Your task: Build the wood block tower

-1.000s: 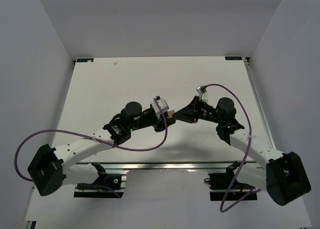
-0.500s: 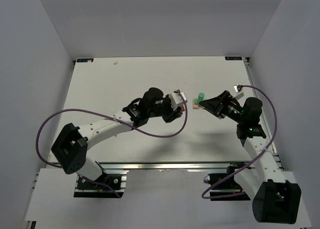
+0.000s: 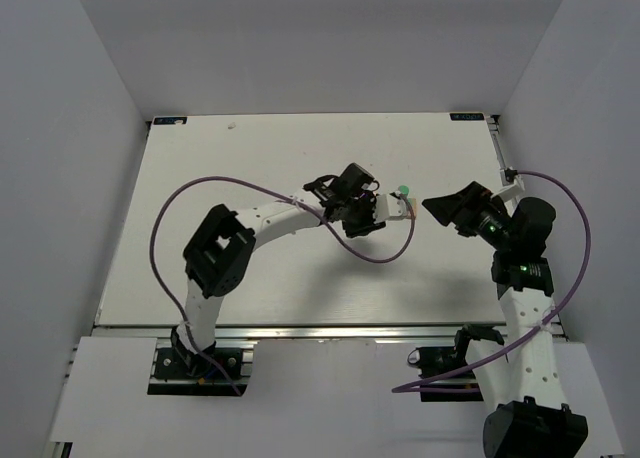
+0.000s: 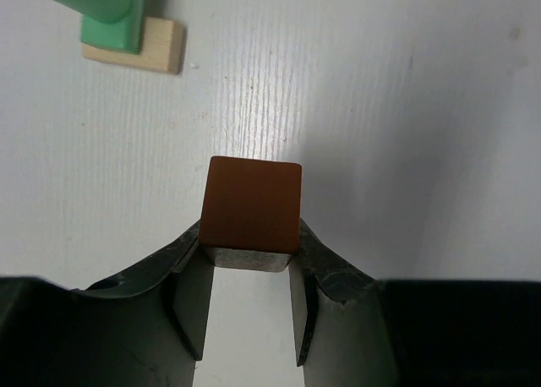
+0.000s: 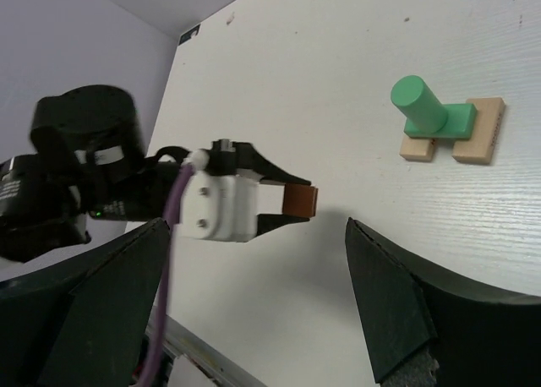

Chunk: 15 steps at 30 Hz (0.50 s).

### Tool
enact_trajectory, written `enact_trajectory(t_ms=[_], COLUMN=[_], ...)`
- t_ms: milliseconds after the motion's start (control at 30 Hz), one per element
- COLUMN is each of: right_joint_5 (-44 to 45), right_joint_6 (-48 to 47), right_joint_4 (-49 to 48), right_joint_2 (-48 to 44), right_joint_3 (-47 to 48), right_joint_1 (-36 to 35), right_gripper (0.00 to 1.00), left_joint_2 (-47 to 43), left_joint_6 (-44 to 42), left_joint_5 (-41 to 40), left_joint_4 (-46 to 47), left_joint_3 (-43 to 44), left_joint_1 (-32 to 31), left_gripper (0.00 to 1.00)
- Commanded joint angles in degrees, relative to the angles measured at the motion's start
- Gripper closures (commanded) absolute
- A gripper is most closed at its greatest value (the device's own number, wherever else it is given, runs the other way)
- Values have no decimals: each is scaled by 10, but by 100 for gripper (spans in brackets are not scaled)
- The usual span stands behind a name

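The left gripper lowers with the dark brown block (image 4: 254,211) down onto the white table beside the small stack next, since the table there is clear.
My left gripper (image 4: 252,242) is shut on a dark brown block (image 4: 254,211) and holds it just above the table. It also shows in the right wrist view (image 5: 287,203), with the brown block (image 5: 299,201) at its tips. A small stack stands a short way off: a mint green cylinder (image 5: 419,101) on a mint green flat block (image 5: 452,122), laid across two pale tan blocks (image 5: 480,133). In the top view the stack (image 3: 403,192) is just beyond my left gripper (image 3: 390,210). My right gripper (image 3: 436,206) is wide open and empty, right of the stack.
The white table (image 3: 250,178) is walled on three sides by grey panels. My left arm (image 3: 290,213) and its purple cable (image 3: 200,193) arc across the table's middle. A metal rail (image 3: 330,333) runs along the near edge.
My left arm has swung right and further out with the brown block, up to the stack. My right arm has pulled back to the right, uncovering the green and tan stack.
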<state>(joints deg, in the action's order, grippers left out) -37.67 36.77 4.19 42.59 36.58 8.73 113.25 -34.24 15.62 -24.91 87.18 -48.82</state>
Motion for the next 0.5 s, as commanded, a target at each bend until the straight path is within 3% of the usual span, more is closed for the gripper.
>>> enact_trajectory(t_ms=[0, 200, 367, 467], right_joint_5=[15, 47, 58, 61], right_joint_6=[-52, -79, -87, -91], right_joint_4=[48, 68, 69, 71], right_joint_2=[-7, -17, -16, -16], right_joint_3=[30, 33, 31, 31], right_joint_1=[6, 9, 11, 12], right_gripper=[11, 11, 11, 11], left_joint_2=[38, 129, 152, 166], left_joint_6=[-71, -100, -115, -117], left_joint_5=[-17, -72, -79, -101], left_joint_4=[-84, -169, -202, -224], left_joint_3=[81, 171, 196, 212], left_joint_1=[4, 4, 2, -4], left_gripper=[99, 98, 76, 72])
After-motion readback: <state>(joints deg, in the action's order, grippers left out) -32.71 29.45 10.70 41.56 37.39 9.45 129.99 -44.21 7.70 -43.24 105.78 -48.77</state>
